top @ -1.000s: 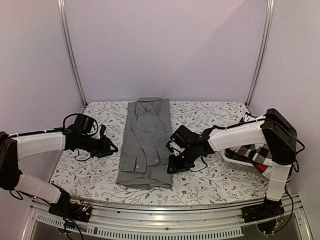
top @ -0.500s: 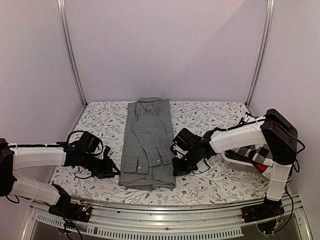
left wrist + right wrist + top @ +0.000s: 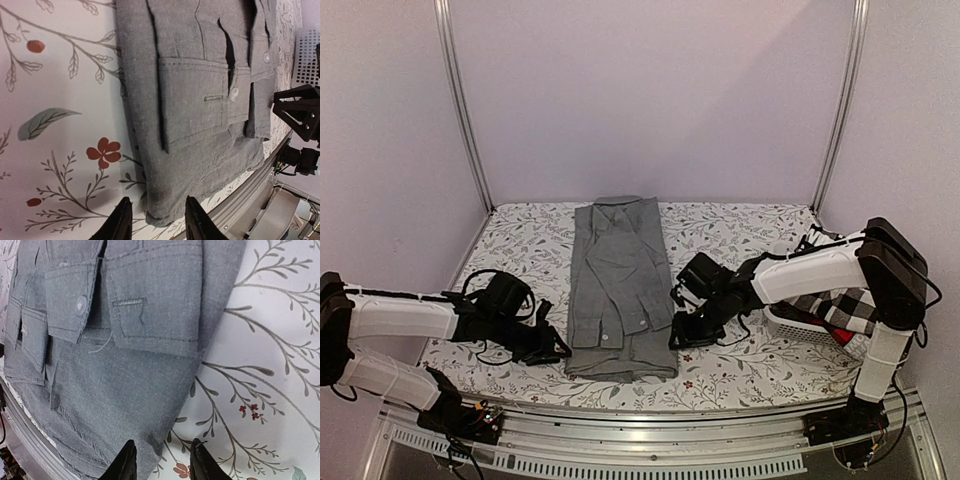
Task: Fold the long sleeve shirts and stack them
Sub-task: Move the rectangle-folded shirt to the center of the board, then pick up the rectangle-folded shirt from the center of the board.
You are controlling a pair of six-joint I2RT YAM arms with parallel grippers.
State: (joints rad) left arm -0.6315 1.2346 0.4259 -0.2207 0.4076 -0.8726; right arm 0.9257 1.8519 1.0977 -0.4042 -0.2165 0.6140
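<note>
My left gripper has its open fingers nearer the shirt's hem now, so it will next move outward along the shirt's long side to the shirt's edge (image 3: 570, 341) (image 3: 146, 145) beside the cuff's corner.
A mid-grey long sleeve shirt (image 3: 618, 285) lies folded into a long strip down the middle of the table, collar at the far end, cuffs folded over its lower part. My left gripper (image 3: 560, 352) is open at the shirt's near left corner; the left wrist view shows its open jaws astride the hem corner (image 3: 165, 212). My right gripper (image 3: 677, 339) is open at the shirt's near right edge; in the right wrist view the grey cloth's edge (image 3: 165, 405) lies between the fingertips. Checked shirts (image 3: 830, 305) in black-and-white and red lie in the basket at the right.
A white basket (image 3: 798, 324) stands at the table's right side behind my right arm. The floral tablecloth (image 3: 740, 235) covers the table. The metal front rail (image 3: 650, 425) runs just below the shirt's hem. Upright frame posts (image 3: 460, 110) stand at the back corners.
My left gripper has moved toward the near end of the shirt. The left one came in from the left and down to the hem corner; the right one moved slightly to the right, the shirt's near end shifting with it.
</note>
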